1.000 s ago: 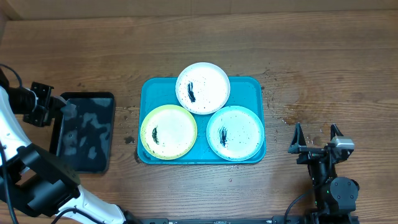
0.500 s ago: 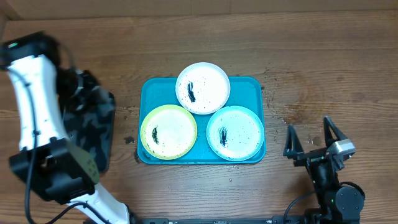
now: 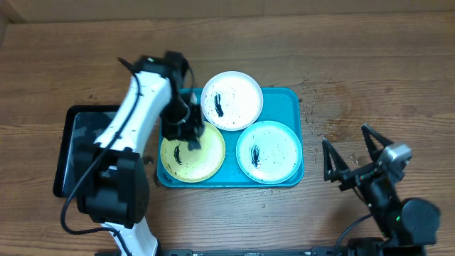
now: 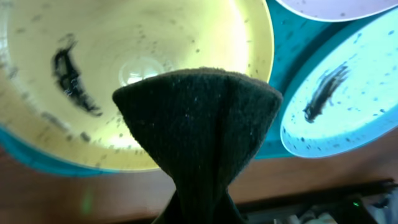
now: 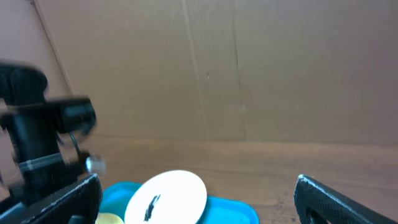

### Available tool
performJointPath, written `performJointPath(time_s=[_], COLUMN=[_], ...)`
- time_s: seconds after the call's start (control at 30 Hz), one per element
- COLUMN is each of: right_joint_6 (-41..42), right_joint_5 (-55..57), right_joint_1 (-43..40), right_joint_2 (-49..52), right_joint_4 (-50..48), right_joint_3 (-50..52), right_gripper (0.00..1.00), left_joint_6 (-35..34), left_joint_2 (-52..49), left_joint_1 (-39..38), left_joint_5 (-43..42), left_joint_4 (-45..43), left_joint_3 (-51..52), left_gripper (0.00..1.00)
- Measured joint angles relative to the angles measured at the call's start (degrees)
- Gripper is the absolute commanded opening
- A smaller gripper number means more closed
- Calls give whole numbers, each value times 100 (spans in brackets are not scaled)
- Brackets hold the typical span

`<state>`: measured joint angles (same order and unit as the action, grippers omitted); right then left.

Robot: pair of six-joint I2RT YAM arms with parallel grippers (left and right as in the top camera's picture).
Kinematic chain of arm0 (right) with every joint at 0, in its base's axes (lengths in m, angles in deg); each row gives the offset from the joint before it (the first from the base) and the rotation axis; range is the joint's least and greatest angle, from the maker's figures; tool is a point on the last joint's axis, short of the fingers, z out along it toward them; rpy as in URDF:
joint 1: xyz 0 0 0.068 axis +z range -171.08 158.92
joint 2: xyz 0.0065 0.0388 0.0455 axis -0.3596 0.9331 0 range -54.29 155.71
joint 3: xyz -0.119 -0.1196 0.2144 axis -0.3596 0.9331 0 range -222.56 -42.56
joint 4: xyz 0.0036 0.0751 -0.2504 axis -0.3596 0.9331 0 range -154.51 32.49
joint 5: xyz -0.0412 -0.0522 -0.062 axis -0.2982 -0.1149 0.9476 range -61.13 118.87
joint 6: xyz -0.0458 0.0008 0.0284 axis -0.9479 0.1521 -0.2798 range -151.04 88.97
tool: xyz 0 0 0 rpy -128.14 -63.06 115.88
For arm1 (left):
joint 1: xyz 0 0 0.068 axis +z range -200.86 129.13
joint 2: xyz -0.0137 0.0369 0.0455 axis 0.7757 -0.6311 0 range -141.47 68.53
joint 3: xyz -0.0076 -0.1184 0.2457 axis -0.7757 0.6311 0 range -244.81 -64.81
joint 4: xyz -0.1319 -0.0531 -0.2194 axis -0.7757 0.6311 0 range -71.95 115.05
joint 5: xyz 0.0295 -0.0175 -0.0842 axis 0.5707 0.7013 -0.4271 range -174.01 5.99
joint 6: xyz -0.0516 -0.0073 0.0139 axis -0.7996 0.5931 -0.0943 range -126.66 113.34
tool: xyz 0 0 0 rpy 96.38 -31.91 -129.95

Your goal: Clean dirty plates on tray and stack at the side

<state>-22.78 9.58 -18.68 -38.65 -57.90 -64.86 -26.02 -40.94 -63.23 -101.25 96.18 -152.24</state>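
Observation:
The folded end still hovers beside the black smear, so my left gripper should go down over the yellow-green plate and release the dark cloth there.
Three smeared plates lie on the turquoise tray (image 3: 286,97): a white one (image 3: 232,99) at the back, a yellow-green one (image 3: 193,155) front left, a light teal one (image 3: 269,151) front right. My left gripper (image 3: 188,134) hangs over the yellow-green plate (image 4: 112,68), shut on a dark cloth (image 4: 199,130) that hides its fingers. The cloth's folded end hovers above the plate's centre, beside a black smear (image 4: 71,74). My right gripper (image 3: 346,136) stands open above bare wood right of the tray, with nothing between its fingers (image 5: 339,199). From there the white plate (image 5: 166,196) shows.
A black rectangular tray (image 3: 79,153) lies at the left, partly under my left arm (image 3: 135,107). Dark specks dot the wood (image 3: 320,107) right of the turquoise tray. A cardboard wall (image 5: 217,68) stands behind the table.
My left arm swung from the black tray rightward to the yellow-green plate, carrying the cloth. My right gripper tilted and rose, still open.

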Motion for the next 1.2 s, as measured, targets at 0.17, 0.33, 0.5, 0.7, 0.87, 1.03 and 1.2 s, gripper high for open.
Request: performJointPath(time_s=[0.17, 0.33, 0.5, 0.7, 0.87, 1.03, 1.2], right_joint_6=[-157, -223, -229, -358, -380, 129, 501], right_joint_5=[-146, -557, -879, -1239, -1637, -2221, -2374], right_joint_1=[0, 0, 0, 0, 0, 0, 164], right_joint_2=[1290, 2568, 3563, 4120, 4363, 4551, 4754], right_joint_4=[634, 1130, 1915, 3056, 3161, 3077, 2898], right_joint_3=[-1303, -2299, -3241, -4253, -4542, -4546, -4557], right_gripper=[100, 100, 100, 100, 100, 100, 87], left_joint_6=[-13, -13, -11, 11, 11, 7, 4], left_joint_2=[0, 0, 0, 0, 0, 9, 39], left_joint_1=[-188, -203, -203, -203, -103, 295, 890], left_joint_5=[127, 219, 293, 428, 660, 732, 756], left_joint_4=[-940, -1600, -1794, -1491, -678, -282, -146], left_joint_3=[686, 1349, 1777, 1668, 678, -634, -1298], left_gripper=[6, 17, 100, 100, 100, 97, 88])
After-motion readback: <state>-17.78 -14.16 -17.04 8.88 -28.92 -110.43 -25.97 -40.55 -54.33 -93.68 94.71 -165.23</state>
